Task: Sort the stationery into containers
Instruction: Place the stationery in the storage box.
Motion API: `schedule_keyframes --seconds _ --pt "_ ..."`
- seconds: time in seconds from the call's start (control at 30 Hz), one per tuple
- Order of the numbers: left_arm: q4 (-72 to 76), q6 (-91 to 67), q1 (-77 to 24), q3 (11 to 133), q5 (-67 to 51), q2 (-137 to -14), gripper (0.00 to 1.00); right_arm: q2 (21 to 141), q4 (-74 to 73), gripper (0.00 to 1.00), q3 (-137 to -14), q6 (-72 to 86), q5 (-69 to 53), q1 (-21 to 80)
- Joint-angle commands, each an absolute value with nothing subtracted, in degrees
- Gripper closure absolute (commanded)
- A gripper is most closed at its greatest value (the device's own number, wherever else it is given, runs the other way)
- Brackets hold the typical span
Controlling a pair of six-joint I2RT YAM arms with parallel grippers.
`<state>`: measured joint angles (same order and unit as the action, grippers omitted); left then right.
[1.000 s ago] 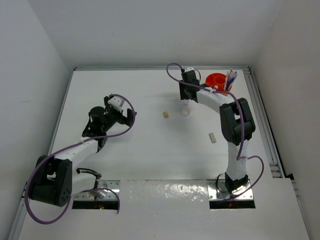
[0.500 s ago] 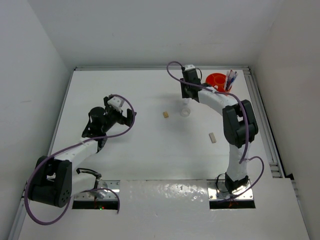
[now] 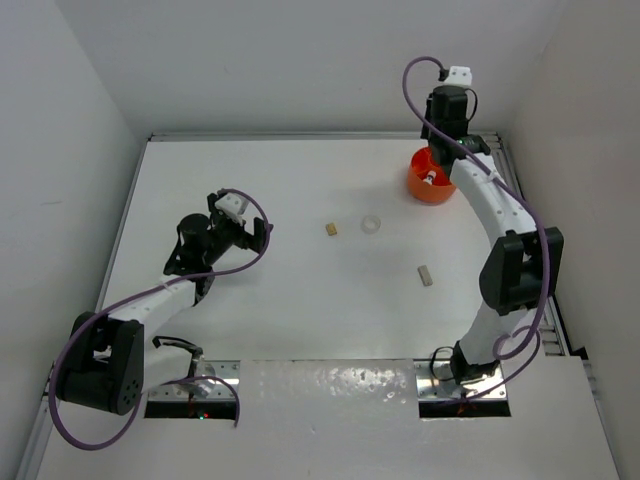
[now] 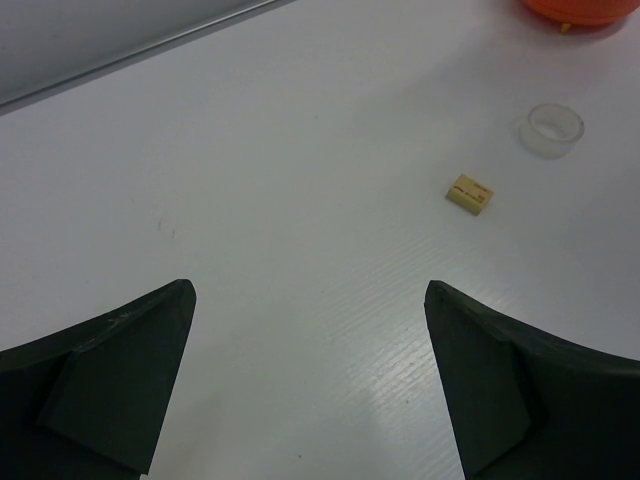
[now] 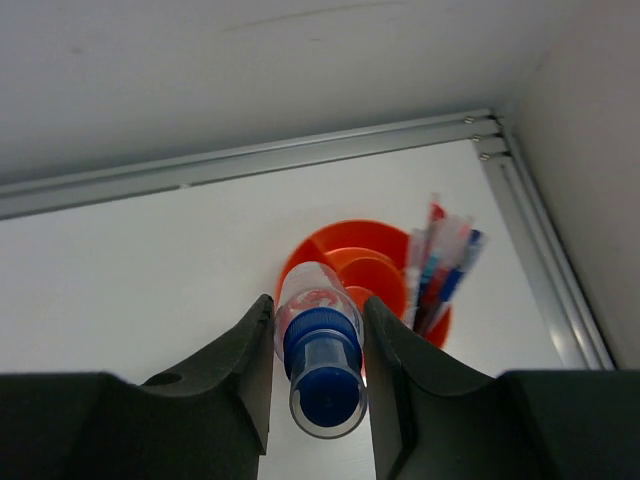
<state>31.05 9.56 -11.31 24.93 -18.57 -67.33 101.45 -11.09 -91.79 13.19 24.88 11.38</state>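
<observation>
My right gripper lowers the small clear bottle into the tub's round middle section (image 5: 376, 280) next and releases it, since that spot is open beside the pens.
My right gripper (image 5: 316, 305) is shut on a small clear bottle with a blue cap (image 5: 318, 345) and holds it above the round orange tub (image 5: 345, 235). Several red, pink and blue pens (image 5: 440, 265) stand in the tub's right compartment. In the top view the right gripper (image 3: 433, 168) hangs over the tub (image 3: 418, 185) at the far right. A tan eraser (image 3: 331, 229), a clear tape ring (image 3: 371, 224) and a white eraser (image 3: 425, 275) lie on the table. My left gripper (image 3: 262, 232) is open and empty, low over the table at the left.
In the left wrist view the tan eraser (image 4: 470, 193), the tape ring (image 4: 553, 130) and the tub's edge (image 4: 585, 8) lie ahead of the open left gripper (image 4: 310, 330). A metal rail (image 5: 300, 150) and white walls border the table behind and to the right of the tub.
My right arm has risen from beside the tape ring and swung back and right to above the orange tub, with the bottle in its jaws. The left arm has not moved.
</observation>
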Motion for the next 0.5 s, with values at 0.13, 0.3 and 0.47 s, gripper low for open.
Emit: schedule_keyframes --seconds 0.13,0.3,0.47 --pt "33.13 9.23 -11.87 25.14 -18.81 -66.71 0.03 105.72 -10.81 1.0 -94.92 14.33 33.31 7.65" --pt "32.78 9.32 -11.78 25.49 -18.81 -66.8 0.03 107.58 -8.0 1.0 -92.2 15.03 33.75 6.59" --pt "32.52 9.58 -11.78 25.58 -18.72 -66.88 0.03 109.6 -6.33 1.0 -91.23 17.22 30.67 5.54"
